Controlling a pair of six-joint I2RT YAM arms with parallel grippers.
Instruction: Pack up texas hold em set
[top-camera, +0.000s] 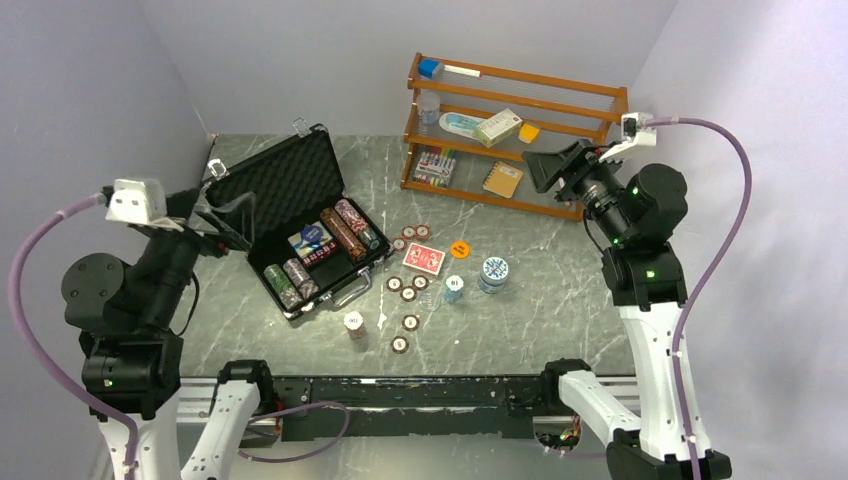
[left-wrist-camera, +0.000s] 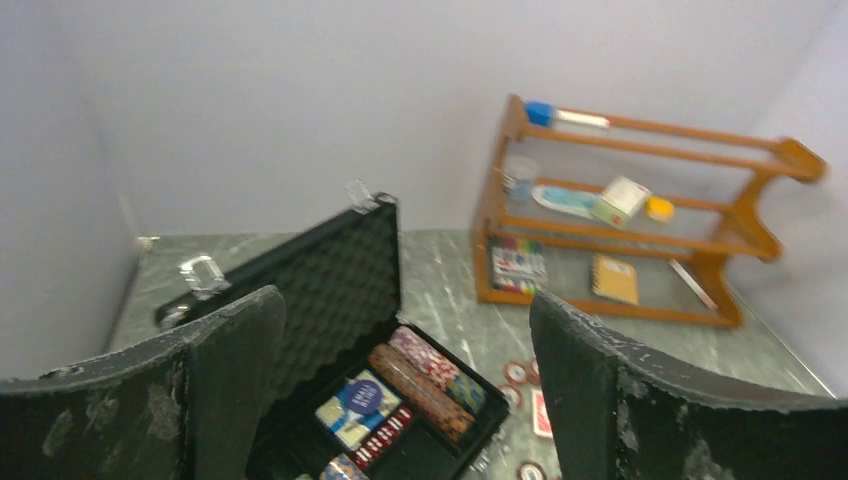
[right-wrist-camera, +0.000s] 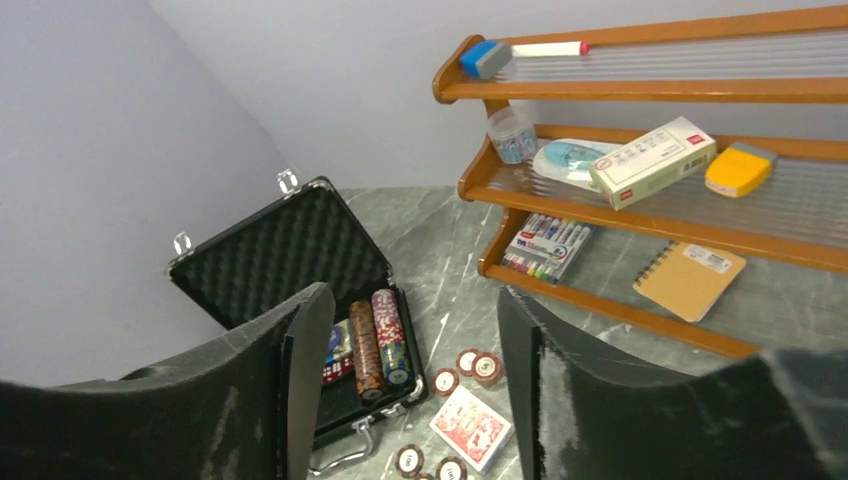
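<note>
My right gripper will next reach down and to its left in the top view and lower onto the red-white chip stack, which is standing outside the case.
The black case (top-camera: 262, 188) lies open at left-centre, foam lid up, with rows of chips (top-camera: 342, 232) and a card box inside; it also shows in the left wrist view (left-wrist-camera: 340, 280) and right wrist view (right-wrist-camera: 270, 250). A red-backed deck (top-camera: 424, 259), an orange disc (top-camera: 460, 250), a blue-white chip stack (top-camera: 493, 272) and several loose red-brown chips (top-camera: 408, 294) lie on the table to its right. My left gripper (top-camera: 215, 225) hangs open and empty above the case's left side. My right gripper (top-camera: 556, 168) is open and empty, high by the shelf.
A wooden shelf (top-camera: 590, 100) stands at the back right with boxes, markers and a notebook (top-camera: 503, 179). Walls close in on the left, back and right of the marbled table (top-camera: 560, 300).
</note>
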